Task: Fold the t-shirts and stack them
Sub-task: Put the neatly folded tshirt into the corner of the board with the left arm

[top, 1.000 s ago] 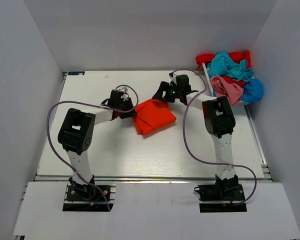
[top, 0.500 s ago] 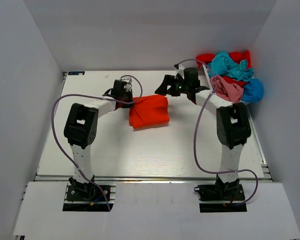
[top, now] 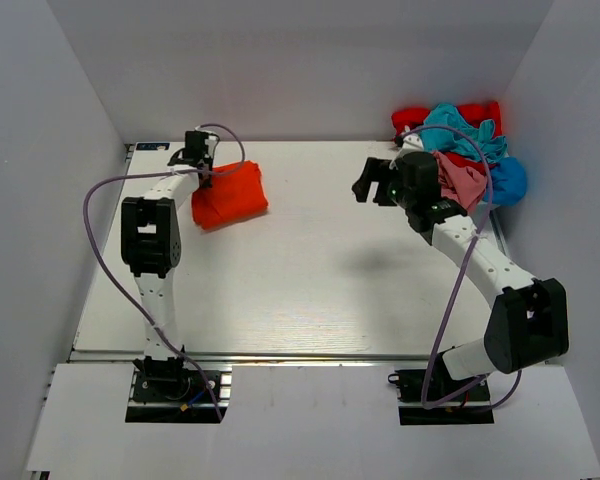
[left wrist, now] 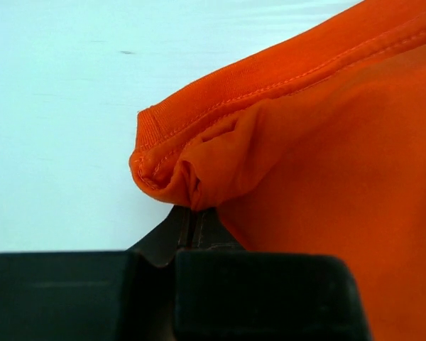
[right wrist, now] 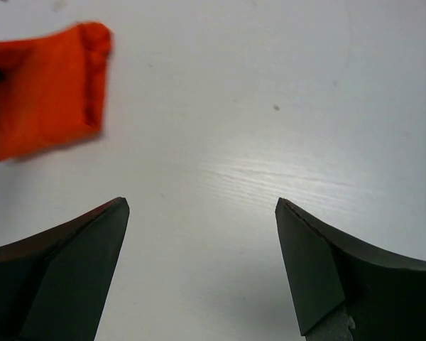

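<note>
The orange-red shirt (right wrist: 46, 89) is already folded. My left gripper needs to move outward to the table's far corner by the nearer side wall and release the shirt there.
A folded orange-red t-shirt (top: 231, 195) lies at the far left of the table. My left gripper (top: 206, 172) is shut on its left edge; the left wrist view shows the pinched hem (left wrist: 192, 181) right at my closed fingertips. My right gripper (top: 375, 187) is open and empty, held above the table at the far right, away from the shirt. The right wrist view shows the orange-red shirt (right wrist: 46, 89) far off at the upper left. A pile of unfolded t-shirts, teal (top: 458, 130), pink (top: 458, 178), red (top: 412, 117) and blue (top: 508, 180), sits at the far right corner.
The white table (top: 310, 290) is boxed in by grey walls at the back and both sides. The pile of shirts overhangs the table's far right edge. Cables loop from both arms over the table.
My left gripper has dragged the folded orange-red shirt from the table's middle to the far left. My right gripper has let go of it, pulled back to the right and risen.
</note>
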Robot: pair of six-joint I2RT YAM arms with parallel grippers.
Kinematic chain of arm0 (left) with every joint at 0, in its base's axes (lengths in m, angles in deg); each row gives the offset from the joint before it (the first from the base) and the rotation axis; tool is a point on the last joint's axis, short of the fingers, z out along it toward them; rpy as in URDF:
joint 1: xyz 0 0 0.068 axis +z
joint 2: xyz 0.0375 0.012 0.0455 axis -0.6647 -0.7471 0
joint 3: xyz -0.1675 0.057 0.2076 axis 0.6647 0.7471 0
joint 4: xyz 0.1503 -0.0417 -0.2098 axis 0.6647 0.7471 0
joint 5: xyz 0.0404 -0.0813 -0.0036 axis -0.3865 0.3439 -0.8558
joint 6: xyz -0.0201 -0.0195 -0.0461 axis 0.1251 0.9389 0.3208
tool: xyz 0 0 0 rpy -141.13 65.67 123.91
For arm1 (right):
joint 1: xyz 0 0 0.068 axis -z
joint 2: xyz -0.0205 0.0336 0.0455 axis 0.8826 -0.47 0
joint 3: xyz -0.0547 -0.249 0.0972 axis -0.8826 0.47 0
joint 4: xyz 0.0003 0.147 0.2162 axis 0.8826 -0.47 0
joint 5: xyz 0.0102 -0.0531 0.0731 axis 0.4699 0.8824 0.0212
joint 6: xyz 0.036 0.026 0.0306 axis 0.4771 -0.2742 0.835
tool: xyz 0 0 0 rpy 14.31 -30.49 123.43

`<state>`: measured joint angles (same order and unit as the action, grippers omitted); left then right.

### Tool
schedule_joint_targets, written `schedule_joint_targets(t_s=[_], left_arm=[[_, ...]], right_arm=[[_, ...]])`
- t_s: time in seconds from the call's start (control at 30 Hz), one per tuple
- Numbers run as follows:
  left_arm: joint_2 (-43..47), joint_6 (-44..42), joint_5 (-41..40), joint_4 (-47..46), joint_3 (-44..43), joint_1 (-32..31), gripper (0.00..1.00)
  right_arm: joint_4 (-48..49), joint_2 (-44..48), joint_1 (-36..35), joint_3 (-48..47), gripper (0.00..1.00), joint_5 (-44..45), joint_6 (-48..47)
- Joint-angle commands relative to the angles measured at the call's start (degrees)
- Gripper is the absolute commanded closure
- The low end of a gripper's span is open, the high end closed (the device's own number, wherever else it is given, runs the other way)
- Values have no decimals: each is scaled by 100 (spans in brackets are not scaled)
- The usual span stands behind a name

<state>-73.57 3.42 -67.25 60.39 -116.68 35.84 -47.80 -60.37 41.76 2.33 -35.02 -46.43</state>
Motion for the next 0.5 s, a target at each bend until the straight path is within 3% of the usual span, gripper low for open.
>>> schedule_joint_targets(t_s=[0.0, 0.23, 0.47], left_arm=[[-253, -881, -403, 163, -555, 423, 100], [-1052, -2260, -605, -453, -1689, 863, 100], [-1686, -2764, -992, -900, -2648, 1189, 100]], right_arm=[[-468, 261, 43, 263, 10, 894, -189], [-441, 296, 52, 264, 10, 1281, -338], [-766, -72, 43, -8, 10, 1369, -338]])
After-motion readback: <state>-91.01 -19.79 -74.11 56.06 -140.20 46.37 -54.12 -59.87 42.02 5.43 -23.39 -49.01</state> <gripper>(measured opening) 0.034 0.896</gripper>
